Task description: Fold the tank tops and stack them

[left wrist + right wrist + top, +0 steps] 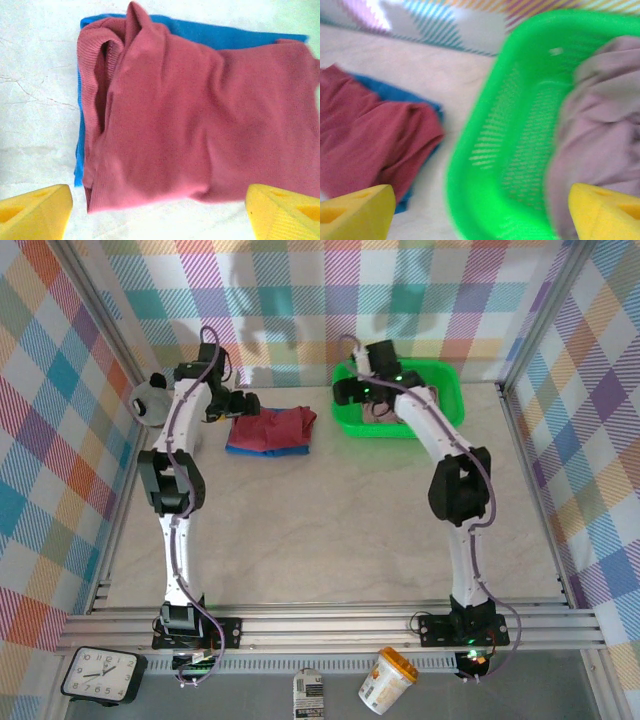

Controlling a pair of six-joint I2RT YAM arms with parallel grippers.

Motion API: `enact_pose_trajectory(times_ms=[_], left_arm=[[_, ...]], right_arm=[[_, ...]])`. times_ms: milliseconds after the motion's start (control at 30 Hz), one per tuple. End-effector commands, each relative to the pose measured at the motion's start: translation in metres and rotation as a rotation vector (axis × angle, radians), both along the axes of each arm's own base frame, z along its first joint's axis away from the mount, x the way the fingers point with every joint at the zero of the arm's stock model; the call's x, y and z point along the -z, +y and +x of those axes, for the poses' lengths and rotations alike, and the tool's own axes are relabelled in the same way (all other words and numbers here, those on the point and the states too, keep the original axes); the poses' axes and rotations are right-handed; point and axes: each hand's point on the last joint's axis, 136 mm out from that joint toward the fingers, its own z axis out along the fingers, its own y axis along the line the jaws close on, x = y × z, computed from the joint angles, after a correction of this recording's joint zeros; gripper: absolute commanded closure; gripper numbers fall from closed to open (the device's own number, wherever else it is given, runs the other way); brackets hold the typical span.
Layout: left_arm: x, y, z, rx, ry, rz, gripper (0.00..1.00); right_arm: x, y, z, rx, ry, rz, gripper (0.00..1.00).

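Observation:
I will move my right gripper from the basket's rim down onto the pale pink tank top's bunched cloth [607,127] next and close it, because the pale pink tank top is still crumpled in the green basket [520,125].
The dark red tank top [275,424] lies folded on the royal blue tank top [262,448] at the back of the table, left of centre. In the left wrist view the red one [200,115] covers most of the blue one [225,36]. My left gripper [243,403] hovers at the stack's left edge, open, its yellow fingers [35,212] wide apart with nothing between them. The pale pink tank top [605,125] lies crumpled in the green basket [520,125]. My right gripper [350,390] is above the basket's left rim [345,420], open and holding nothing; that view is blurred.
The basket stands at the back right against the plaid wall. A grey-white round object [150,400] sits at the far left by the left arm. A clock [100,675], a carton [310,695] and a jar [388,678] lie below the front rail.

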Motion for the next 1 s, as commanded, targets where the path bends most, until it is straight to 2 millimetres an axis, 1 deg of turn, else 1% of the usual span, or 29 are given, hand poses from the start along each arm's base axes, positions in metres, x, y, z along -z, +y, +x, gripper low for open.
enact_pose_trajectory(times_ms=[0,67,167,300,333,367,400,500,567,633,667,700,767,800,833,867,967], left_arm=[[-0.042,-0.013,-0.016,0.014,-0.077,-0.077,0.1],[-0.045,-0.022,-0.027,0.023,-0.068,-0.106,0.09],[-0.042,-0.039,-0.044,0.049,-0.039,-0.128,0.09],[-0.032,-0.061,-0.064,0.07,-0.003,-0.164,0.09],[-0.026,-0.066,-0.069,0.067,0.01,-0.183,0.08],[-0.028,-0.072,-0.071,0.07,0.001,-0.206,0.08],[-0.022,-0.076,-0.076,0.068,0.016,-0.227,0.08],[-0.016,-0.088,-0.085,0.063,0.043,-0.289,0.07],[-0.015,-0.095,-0.09,0.059,0.048,-0.333,0.06],[-0.013,-0.099,-0.094,0.056,0.053,-0.352,0.06],[-0.012,-0.1,-0.095,0.055,0.059,-0.355,0.06],[-0.012,-0.101,-0.097,0.057,0.067,-0.357,0.06],[-0.014,-0.104,-0.1,0.062,0.074,-0.364,0.06],[-0.015,-0.104,-0.101,0.065,0.075,-0.364,0.06],[-0.018,-0.103,-0.102,0.066,0.074,-0.359,0.05],[-0.02,-0.103,-0.103,0.068,0.071,-0.355,0.05],[-0.03,-0.102,-0.105,0.075,0.055,-0.351,0.05]], right_arm=[[0.032,-0.031,0.0,-0.006,0.093,-0.059,0.1],[0.038,-0.046,0.007,0.001,0.096,-0.059,0.09],[0.055,-0.074,0.017,0.054,0.142,-0.094,0.07],[0.091,-0.109,0.027,0.118,0.211,-0.181,0.06],[0.102,-0.115,0.029,0.133,0.234,-0.194,0.04],[0.11,-0.119,0.03,0.139,0.25,-0.192,0.04],[0.118,-0.122,0.031,0.148,0.269,-0.188,0.04],[0.139,-0.134,0.034,0.178,0.3,-0.203,0.04],[0.151,-0.137,0.034,0.187,0.324,-0.195,0.06],[0.161,-0.134,0.033,0.172,0.347,-0.169,0.15],[0.162,-0.132,0.032,0.162,0.357,-0.163,0.22],[0.162,-0.13,0.03,0.152,0.366,-0.148,0.35],[0.153,-0.126,0.03,0.141,0.358,-0.114,0.63],[0.14,-0.124,0.032,0.136,0.338,-0.091,0.78],[0.125,-0.121,0.033,0.131,0.312,-0.068,0.92],[0.109,-0.119,0.033,0.128,0.288,-0.048,1.0],[0.047,-0.109,0.029,0.1,0.186,0.028,1.0]])
